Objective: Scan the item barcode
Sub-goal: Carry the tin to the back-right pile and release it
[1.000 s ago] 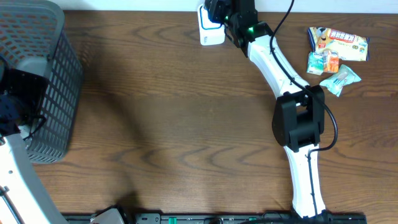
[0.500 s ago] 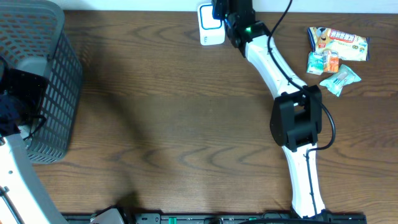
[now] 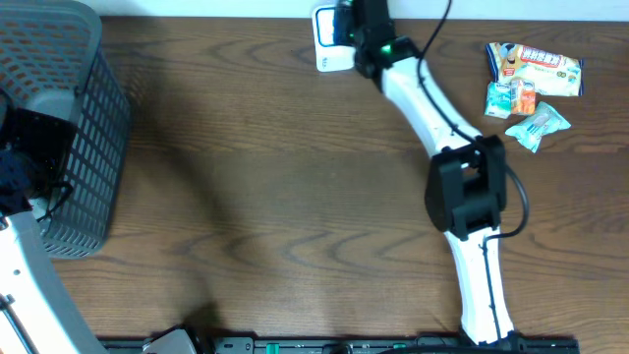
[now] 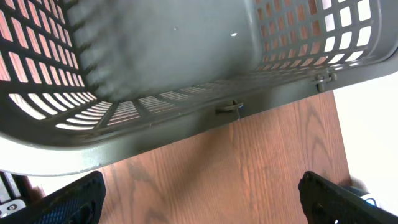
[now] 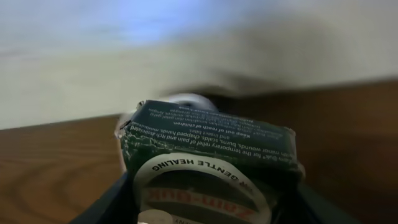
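Next, my right gripper should go to the right in the overhead view, over the snack packets, and release the green box (image 5: 208, 155), because those items already lie gathered.
A dark green box (image 5: 208, 155) with a white oval label fills the right wrist view, and my right gripper (image 5: 208, 208) is shut on its two sides. Just behind the box shows the pale rounded top of the white scanner (image 5: 186, 101). From overhead, my right gripper (image 3: 356, 25) reaches to the table's far edge, right beside the scanner (image 3: 330, 49), and the gripper's body hides the box. My left gripper (image 4: 202, 202) stands open over bare wood next to the basket's rim, with nothing between its fingers (image 4: 68, 199).
A grey mesh basket (image 3: 59, 118) stands at the left end of the table, with my left arm (image 3: 20, 162) at its near side. A few snack packets (image 3: 531, 79) lie at the back right. The white wall runs along the far edge.
My right gripper has shifted a little down and toward the front with the box. The left arm has not moved.
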Tool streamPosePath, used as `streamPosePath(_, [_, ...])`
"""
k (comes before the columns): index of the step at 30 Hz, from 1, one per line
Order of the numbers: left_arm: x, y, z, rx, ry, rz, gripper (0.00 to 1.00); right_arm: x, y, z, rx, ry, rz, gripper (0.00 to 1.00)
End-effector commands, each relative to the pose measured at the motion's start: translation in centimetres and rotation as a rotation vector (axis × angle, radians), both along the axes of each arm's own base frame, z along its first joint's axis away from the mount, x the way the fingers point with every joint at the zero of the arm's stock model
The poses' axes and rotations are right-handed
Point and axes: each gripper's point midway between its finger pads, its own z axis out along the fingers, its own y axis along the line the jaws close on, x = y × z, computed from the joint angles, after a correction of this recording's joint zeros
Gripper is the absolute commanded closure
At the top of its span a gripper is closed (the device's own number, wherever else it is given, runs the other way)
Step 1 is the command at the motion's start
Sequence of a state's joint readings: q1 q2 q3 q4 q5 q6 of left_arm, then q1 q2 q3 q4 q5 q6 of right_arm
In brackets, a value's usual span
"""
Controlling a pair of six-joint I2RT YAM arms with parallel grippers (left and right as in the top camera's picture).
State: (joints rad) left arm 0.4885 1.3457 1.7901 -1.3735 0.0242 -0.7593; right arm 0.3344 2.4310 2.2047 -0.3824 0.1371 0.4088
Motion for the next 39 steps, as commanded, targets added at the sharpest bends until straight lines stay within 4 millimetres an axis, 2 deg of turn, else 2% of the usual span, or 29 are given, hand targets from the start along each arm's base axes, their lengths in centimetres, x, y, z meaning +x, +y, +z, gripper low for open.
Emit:
streamPosePath(1, [-0.1,0.2,0.0,0.003,0.002,0.008,0.02,0.0,-9.1,9.0,0.042,-0.088,-0.170,0.61])
streamPosePath(5, [-0.1,0.2,0.0,0.003,0.002,0.008,0.02,-2.9,-18.5,9.5,-0.032,0.038,-0.285,0.63])
streamPosePath(6, [-0.1,0.2,0.0,0.003,0.002,0.008,0.02,-3.5,-20.0,9.4,-0.051,0.061,-0.299,0.63])
streamPosePath(7, [-0.1,0.2,0.0,0.003,0.002,0.008,0.02,-4.5,-22.6,9.0,-0.074,0.104,-0.326,0.63])
streamPosePath(11, [-0.1,0.2,0.0,0.003,0.002,0.008,0.02,-7.7,-29.4,6.7,-0.135,0.253,-0.393,0.60])
streamPosePath(14, [-0.1,0.2,0.0,0.003,0.002,0.009,0.03,-9.8,-32.8,4.8,-0.165,0.355,-0.416,0.58])
streamPosePath(16, [-0.1,0.2,0.0,0.003,0.002,0.008,0.02,-10.9,-34.3,3.9,-0.160,0.398,-0.443,0.54])
streamPosePath(18, [-0.1,0.2,0.0,0.003,0.002,0.008,0.02,-11.5,-35.5,3.4,-0.154,0.417,-0.465,0.40])
streamPosePath(19, [-0.1,0.2,0.0,0.003,0.002,0.008,0.02,-11.6,-35.8,3.3,-0.151,0.421,-0.468,0.35])
streamPosePath(23, [-0.1,0.2,0.0,0.003,0.002,0.008,0.03,-12.0,-35.9,3.0,-0.126,0.437,-0.459,0.01])
streamPosePath(27, [-0.1,0.2,0.1,0.004,0.002,0.008,0.02,-12.3,-34.9,3.3,-0.071,0.444,-0.444,0.01])
streamPosePath(30, [-0.1,0.2,0.0,0.003,0.002,0.008,0.02,-13.1,-32.8,5.8,0.015,0.417,-0.381,0.01])
streamPosePath(33, [-0.1,0.2,0.0,0.003,0.002,0.008,0.02,-14.5,-30.5,9.4,0.092,0.377,-0.312,0.01])
streamPosePath(35, [-0.1,0.2,0.0,0.003,0.002,0.008,0.02,-16.7,-28.1,12.9,0.162,0.349,-0.251,0.01])
streamPosePath(39, [-0.1,0.2,0.0,0.003,0.002,0.008,0.02,-21.5,-24.7,17.1,0.208,0.353,-0.194,0.01])
